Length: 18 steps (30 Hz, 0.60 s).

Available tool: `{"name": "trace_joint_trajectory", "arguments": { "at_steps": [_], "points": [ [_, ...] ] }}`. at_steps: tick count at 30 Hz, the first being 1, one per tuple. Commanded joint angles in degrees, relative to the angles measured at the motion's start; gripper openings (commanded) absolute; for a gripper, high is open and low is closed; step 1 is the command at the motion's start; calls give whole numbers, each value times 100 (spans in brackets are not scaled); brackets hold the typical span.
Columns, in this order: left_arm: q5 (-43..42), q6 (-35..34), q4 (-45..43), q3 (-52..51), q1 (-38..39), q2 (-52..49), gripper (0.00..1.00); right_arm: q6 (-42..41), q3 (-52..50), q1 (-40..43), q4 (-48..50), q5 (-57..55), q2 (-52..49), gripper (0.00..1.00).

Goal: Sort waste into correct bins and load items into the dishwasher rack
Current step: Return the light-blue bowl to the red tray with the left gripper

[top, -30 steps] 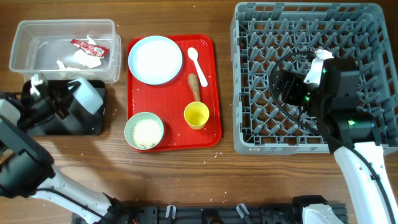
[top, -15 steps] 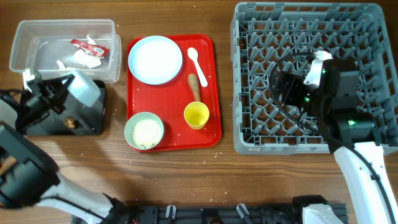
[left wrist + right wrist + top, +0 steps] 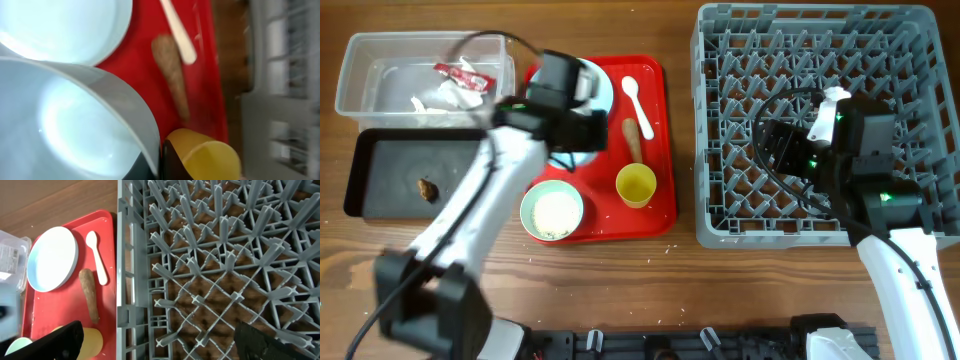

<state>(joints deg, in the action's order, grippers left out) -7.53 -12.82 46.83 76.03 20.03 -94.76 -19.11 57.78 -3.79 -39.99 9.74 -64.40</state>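
The pale blue bowl in my left gripper will next go down onto the red tray (image 3: 655,215) below it, between the plate and the pale green bowl, and I will let go of the pale blue bowl's rim.
My left gripper (image 3: 570,138) hangs over the red tray (image 3: 655,215), shut on the rim of the pale blue bowl (image 3: 65,125). In the left wrist view (image 3: 156,162) it is in front of the pale blue plate (image 3: 60,25), near the white spoon (image 3: 177,30), brown stick (image 3: 172,80) and yellow cup (image 3: 210,157). The pale green bowl (image 3: 552,212) holds rice crumbs. The clear tub (image 3: 380,50) holds the wrapper (image 3: 460,72) and crumpled paper (image 3: 455,96). The black tray (image 3: 390,160) holds a dark lump (image 3: 425,187). My right gripper (image 3: 785,140) is open and empty over the grey rack (image 3: 815,40).
The left arm crosses the table from the front left edge to the red tray and hides part of the plate (image 3: 603,92). The right wrist view shows the rack wall (image 3: 127,280) with the red tray's spoon (image 3: 97,255), stick (image 3: 90,295) and cup (image 3: 92,340) beside it.
My left arm has swung right from the black tray to above the red tray, carrying the pale blue bowl. The dark lump now lies in the black tray. The right arm has not moved.
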Motion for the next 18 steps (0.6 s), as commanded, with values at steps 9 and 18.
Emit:
{"name": "trace_joint_trajectory", "arguments": {
  "at_steps": [9, 18],
  "points": [
    [914, -267, -363, -17, 354, -1401, 13, 114, 72, 11, -39, -125, 0, 98],
    [909, -446, 754, 750, 332, -1137, 63, 111, 72, 11, -61, -122, 0, 99]
  ]
}}
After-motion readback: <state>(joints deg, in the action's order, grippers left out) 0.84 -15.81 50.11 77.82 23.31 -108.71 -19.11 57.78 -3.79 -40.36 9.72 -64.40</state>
